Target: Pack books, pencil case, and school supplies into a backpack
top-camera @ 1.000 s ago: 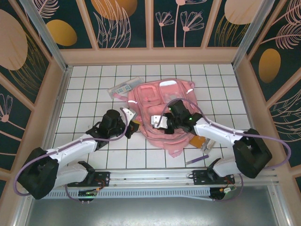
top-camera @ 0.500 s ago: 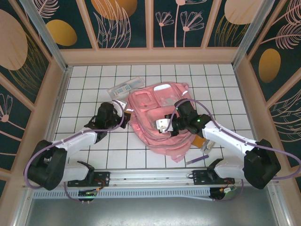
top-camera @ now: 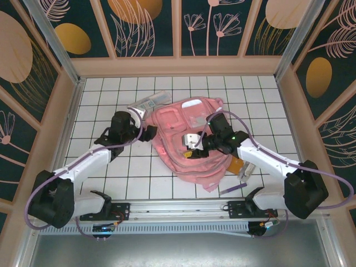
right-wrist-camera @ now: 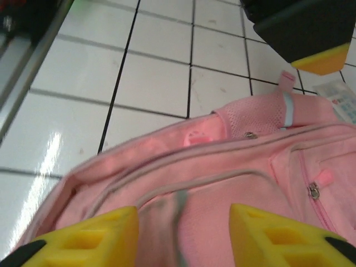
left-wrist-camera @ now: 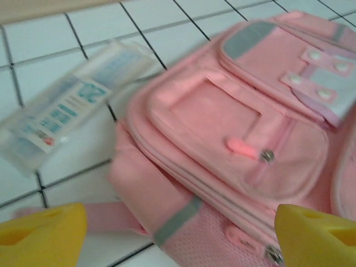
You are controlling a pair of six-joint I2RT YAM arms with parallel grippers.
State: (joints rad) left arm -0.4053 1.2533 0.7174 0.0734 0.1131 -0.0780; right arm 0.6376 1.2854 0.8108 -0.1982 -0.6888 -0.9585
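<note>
My left gripper will next cross the pink backpack and go down onto the zipper edge of the backpack's opening, which is below it, by the right gripper.
The pink backpack lies flat mid-table, front pockets up. My left gripper is at its left edge, jaws wide open; the left wrist view shows its yellow fingertips on either side of the backpack side strap, holding nothing. My right gripper hovers over the backpack's near middle, and its yellow fingers stand apart above the backpack fabric. The clear pencil case with blue print lies behind the left gripper, and the pencil case is on the tiles. An orange booklet sits partly under the right arm.
A purple pen and a small whitish-grey item lie on the tiles near the right arm's base. Wooden walls enclose the table on three sides. The left gripper's dark finger shows in the right wrist view.
Both grippers have gone from shut to open. The left gripper has moved back and slightly left to the backpack's left edge. The backpack shifted slightly toward the front.
</note>
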